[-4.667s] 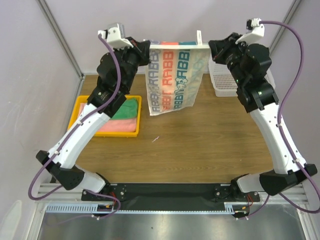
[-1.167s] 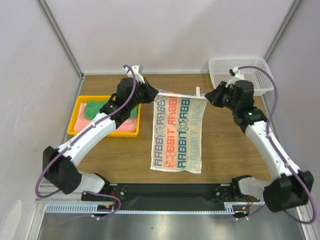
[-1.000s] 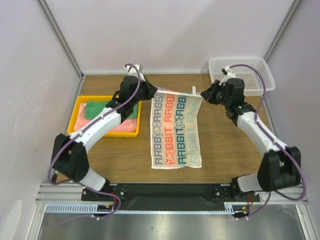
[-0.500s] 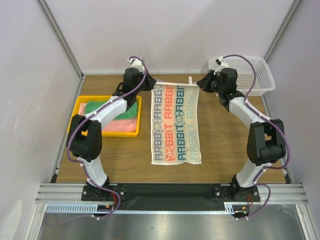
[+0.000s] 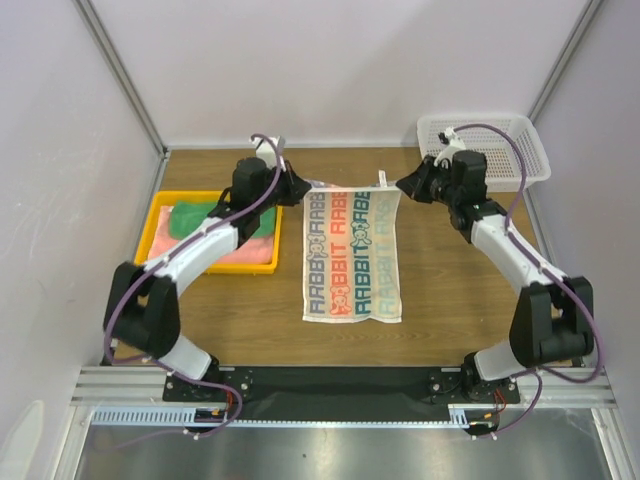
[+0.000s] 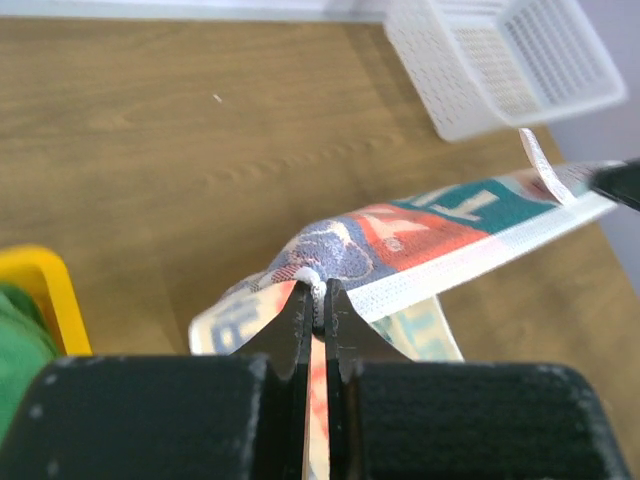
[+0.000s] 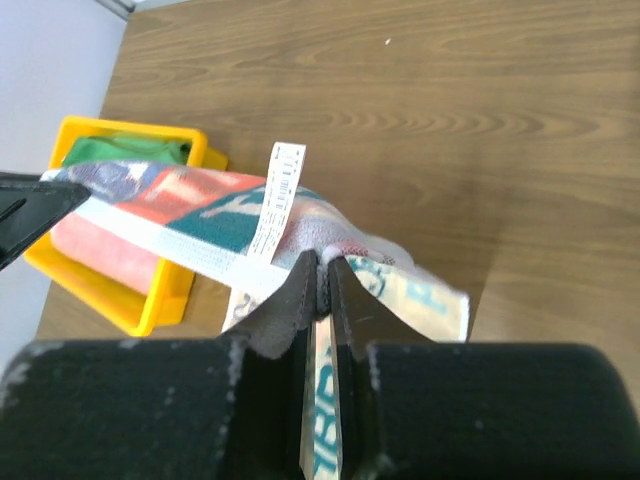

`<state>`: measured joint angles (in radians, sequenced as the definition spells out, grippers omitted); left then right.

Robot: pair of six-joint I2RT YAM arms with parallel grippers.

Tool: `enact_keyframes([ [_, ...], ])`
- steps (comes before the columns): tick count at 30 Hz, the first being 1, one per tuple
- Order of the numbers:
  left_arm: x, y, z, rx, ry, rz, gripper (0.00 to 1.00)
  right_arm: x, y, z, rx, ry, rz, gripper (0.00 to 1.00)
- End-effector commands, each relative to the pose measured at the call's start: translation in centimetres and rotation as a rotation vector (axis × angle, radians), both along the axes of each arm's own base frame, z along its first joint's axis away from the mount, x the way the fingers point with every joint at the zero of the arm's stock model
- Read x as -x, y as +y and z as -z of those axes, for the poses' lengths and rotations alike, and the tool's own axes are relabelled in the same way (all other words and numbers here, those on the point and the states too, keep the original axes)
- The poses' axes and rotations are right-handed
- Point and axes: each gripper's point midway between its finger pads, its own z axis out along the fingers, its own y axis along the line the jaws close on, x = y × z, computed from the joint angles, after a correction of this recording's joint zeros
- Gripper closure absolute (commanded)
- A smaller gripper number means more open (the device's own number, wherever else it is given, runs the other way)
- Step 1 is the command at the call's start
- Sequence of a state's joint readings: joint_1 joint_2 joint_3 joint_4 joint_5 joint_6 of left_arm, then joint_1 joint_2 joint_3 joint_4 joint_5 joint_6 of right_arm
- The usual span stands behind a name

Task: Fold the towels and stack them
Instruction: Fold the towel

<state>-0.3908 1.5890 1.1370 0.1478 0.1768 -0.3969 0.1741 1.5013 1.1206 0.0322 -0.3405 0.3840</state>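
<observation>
The near half of the towel lies flat and uncovered, so the robot's left gripper will next move back and down onto the towel's near corner point(image 5: 308, 316) on the tray's side and release.
The white-and-teal patterned towel point(image 5: 352, 255) with red-orange letters lies lengthwise on the table, its far edge lifted and stretched between both grippers. My left gripper point(image 5: 298, 188) point(image 6: 318, 290) is shut on the far left corner of this towel point(image 6: 400, 225). My right gripper point(image 5: 402, 186) point(image 7: 322, 262) is shut on the far right corner of the same towel point(image 7: 180, 195), beside its white label point(image 7: 275, 195). A green towel point(image 5: 190, 218) and a salmon-pink towel point(image 5: 245, 258) lie in the yellow tray.
The yellow tray point(image 5: 165, 208) sits at the left of the table, close to my left arm. A white mesh basket point(image 5: 500, 150) stands at the far right corner behind my right gripper. Grey walls enclose the table's far side and both ends.
Both grippers kept their hold on the towel's far corners and lowered the towel onto the table. The towel's near edge came toward the arm bases.
</observation>
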Motion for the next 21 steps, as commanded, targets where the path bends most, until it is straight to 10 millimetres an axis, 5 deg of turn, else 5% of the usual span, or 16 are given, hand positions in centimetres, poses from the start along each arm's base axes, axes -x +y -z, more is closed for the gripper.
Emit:
enact_keyframes([
  [1, 1.8, 4.4, -2.2, -0.039, -0.049, -0.15, 1.0, 1.8, -4.4, 0.4, 0.082, 0.014, 0.138, 1.0],
  [6, 6.8, 2.8, -0.3, -0.086, -0.003, -0.101, 1.0, 6.0, -4.8, 1.1, 0.066, 0.061, 0.15, 1.0],
  [11, 11.0, 2.3, 3.9, -0.101, 0.078, -0.062, 1.0, 10.9, -5.0, 6.0, 0.074, 0.183, 0.13, 1.0],
  [15, 13.0, 3.0, 6.3, -0.112, 0.127, -0.073, 1.0, 14.1, -4.7, 8.8, 0.069, 0.273, 0.101, 1.0],
  [21, 15.4, 3.8, 7.6, -0.107, 0.163, -0.076, 1.0, 16.8, -4.4, 10.0, 0.022, 0.352, 0.118, 1.0],
])
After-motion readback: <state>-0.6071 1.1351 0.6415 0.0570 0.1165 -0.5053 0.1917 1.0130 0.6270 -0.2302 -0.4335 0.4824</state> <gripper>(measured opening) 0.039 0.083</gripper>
